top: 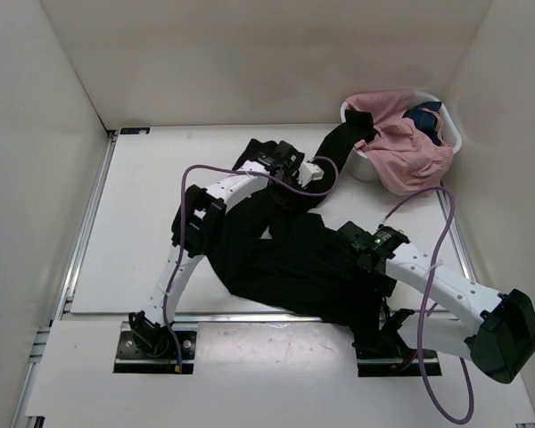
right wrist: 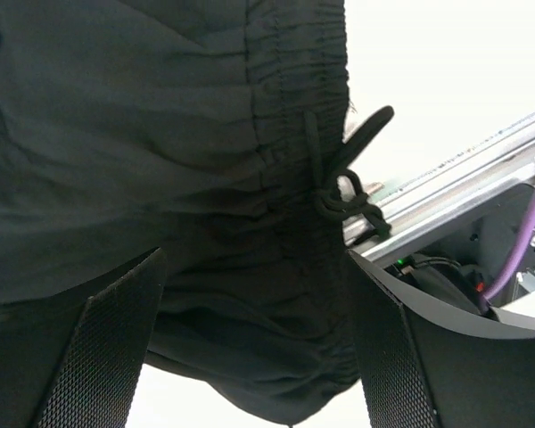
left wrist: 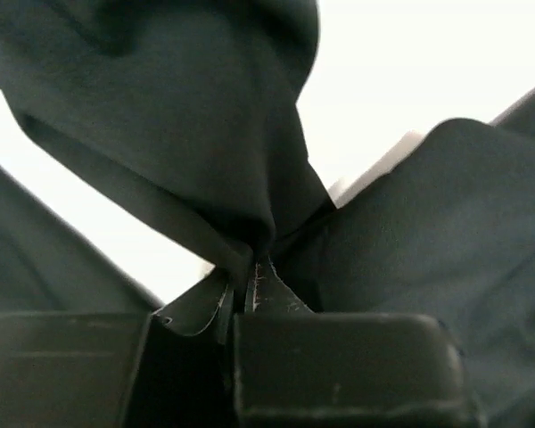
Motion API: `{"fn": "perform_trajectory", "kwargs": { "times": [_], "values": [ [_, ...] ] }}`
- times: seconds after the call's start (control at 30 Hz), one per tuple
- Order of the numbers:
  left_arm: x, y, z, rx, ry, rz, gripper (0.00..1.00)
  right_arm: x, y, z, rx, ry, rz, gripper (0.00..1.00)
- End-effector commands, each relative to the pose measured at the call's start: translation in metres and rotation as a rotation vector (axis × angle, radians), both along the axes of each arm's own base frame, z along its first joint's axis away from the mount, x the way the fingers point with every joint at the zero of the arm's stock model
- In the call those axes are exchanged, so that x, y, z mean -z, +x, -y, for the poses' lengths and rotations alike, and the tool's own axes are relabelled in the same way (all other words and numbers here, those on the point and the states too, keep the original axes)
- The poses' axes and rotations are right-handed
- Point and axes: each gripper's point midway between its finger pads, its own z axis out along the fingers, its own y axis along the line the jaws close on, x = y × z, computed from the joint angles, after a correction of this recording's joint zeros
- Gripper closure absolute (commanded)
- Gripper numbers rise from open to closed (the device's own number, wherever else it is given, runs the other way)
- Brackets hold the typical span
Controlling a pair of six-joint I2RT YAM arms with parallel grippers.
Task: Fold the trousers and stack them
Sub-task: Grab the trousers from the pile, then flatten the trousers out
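Note:
My right gripper has its fingers wide apart and needs to move left and outward next, as well as down, to reach the gathered elastic waistband with the knotted drawstring (right wrist: 343,201), because my left gripper holds the trousers and will pull them to the left.
Black trousers (top: 294,267) lie spread over the table, one leg reaching up to the basket. My left gripper (top: 296,181) is shut on a pinched fold of the black fabric (left wrist: 205,134), which rises bunched from the fingertips (left wrist: 266,290). My right gripper (top: 357,254) is open above the waistband end near the front edge. In the right wrist view its fingers (right wrist: 98,357) stand wide apart, with the gathered elastic waistband (right wrist: 285,232) and its knotted drawstring (right wrist: 343,201) between and beyond them.
A white basket (top: 361,165) at the back right holds a pink garment (top: 410,152) and a dark blue one (top: 423,118). A metal rail (top: 250,316) runs along the table's front edge and shows in the right wrist view (right wrist: 455,201). White walls enclose the table.

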Motion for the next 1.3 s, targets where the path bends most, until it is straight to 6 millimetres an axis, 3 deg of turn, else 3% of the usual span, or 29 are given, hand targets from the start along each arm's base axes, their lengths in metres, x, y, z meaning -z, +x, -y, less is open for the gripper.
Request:
{"fn": "perform_trajectory", "kwargs": {
  "times": [0.0,0.03,0.07,0.1,0.13,0.17,0.23,0.27,0.33,0.4,0.43,0.47,0.57,0.63,0.73,0.77,0.8,0.83,0.87,0.9,0.97,1.0,1.1,1.2,1.27],
  "values": [
    [-0.006,-0.008,-0.073,-0.163,0.154,-0.091,0.86,0.001,0.014,-0.001,0.009,-0.008,0.051,0.17],
    [-0.018,0.012,-0.109,-0.269,0.148,-0.087,0.86,0.000,0.018,-0.003,-0.002,-0.008,0.053,0.17],
    [-0.045,0.016,-0.129,-0.325,0.123,-0.065,0.86,0.001,0.022,-0.006,-0.013,-0.004,0.058,0.17],
    [-0.057,0.020,-0.148,-0.364,0.112,-0.053,0.86,0.000,0.028,-0.009,-0.018,0.003,0.068,0.17],
    [-0.069,0.028,-0.180,-0.433,0.109,-0.040,0.86,0.003,0.029,-0.012,-0.061,0.001,0.048,0.17],
    [-0.089,0.020,-0.196,-0.460,0.095,-0.019,0.86,0.001,0.039,-0.020,-0.080,0.020,0.074,0.17],
    [-0.104,0.011,-0.218,-0.490,0.106,0.010,0.86,0.001,0.050,-0.029,-0.131,0.017,0.065,0.17],
    [-0.112,-0.009,-0.227,-0.486,0.127,0.014,0.86,0.001,0.056,-0.033,-0.150,0.014,0.066,0.17],
    [-0.115,-0.026,-0.240,-0.505,0.170,0.018,0.86,0.003,0.073,-0.045,-0.196,0.004,0.050,0.17],
    [-0.115,-0.044,-0.266,-0.552,0.239,0.029,0.86,0.011,0.087,-0.052,-0.223,-0.024,0.019,0.17],
    [-0.114,-0.049,-0.271,-0.568,0.255,0.028,0.86,0.011,0.093,-0.052,-0.227,-0.032,0.011,0.17],
    [-0.109,-0.053,-0.288,-0.605,0.296,0.026,0.86,0.003,0.105,-0.061,-0.247,-0.007,0.016,0.17],
    [-0.104,-0.049,-0.307,-0.662,0.320,0.015,0.73,-0.006,0.127,-0.069,-0.269,0.006,0.038,0.17],
    [-0.109,-0.034,-0.316,-0.704,0.323,0.033,0.61,-0.013,0.130,-0.074,-0.271,0.032,0.062,0.17],
    [-0.127,-0.019,-0.339,-0.799,0.305,0.054,0.35,-0.028,0.132,-0.078,-0.255,0.108,0.142,0.17],
    [-0.135,-0.016,-0.346,-0.821,0.293,0.073,0.21,-0.028,0.127,-0.086,-0.256,0.169,0.145,0.17],
    [-0.149,-0.013,-0.361,-0.864,0.278,0.100,0.18,-0.023,0.116,-0.088,-0.241,0.226,0.150,0.18],
    [-0.156,-0.011,-0.370,-0.891,0.278,0.120,0.17,-0.024,0.123,-0.106,-0.251,0.319,0.202,0.18],
    [-0.163,-0.010,-0.378,-0.914,0.270,0.136,0.04,-0.021,0.123,-0.114,-0.255,0.386,0.209,0.18],
    [-0.175,-0.013,-0.398,-0.969,0.281,0.165,0.00,-0.010,0.112,-0.124,-0.250,0.455,0.168,0.18],
    [-0.188,-0.018,-0.418,-1.025,0.287,0.200,0.00,0.004,0.114,-0.128,-0.235,0.477,0.135,0.18],
    [-0.189,-0.026,-0.435,-1.069,0.301,0.198,0.00,0.010,0.112,-0.130,-0.235,0.477,0.109,0.18],
    [-0.186,-0.055,-0.460,-1.144,0.313,0.184,0.00,0.015,0.118,-0.150,-0.257,0.561,0.074,0.19],
    [-0.158,-0.084,-0.471,-1.159,0.346,0.139,0.00,0.030,0.118,-0.157,-0.244,0.563,0.007,0.19],
    [-0.126,-0.107,-0.475,-1.161,0.384,0.052,0.00,0.040,0.117,-0.162,-0.226,0.592,-0.035,0.20]
  ]
}}
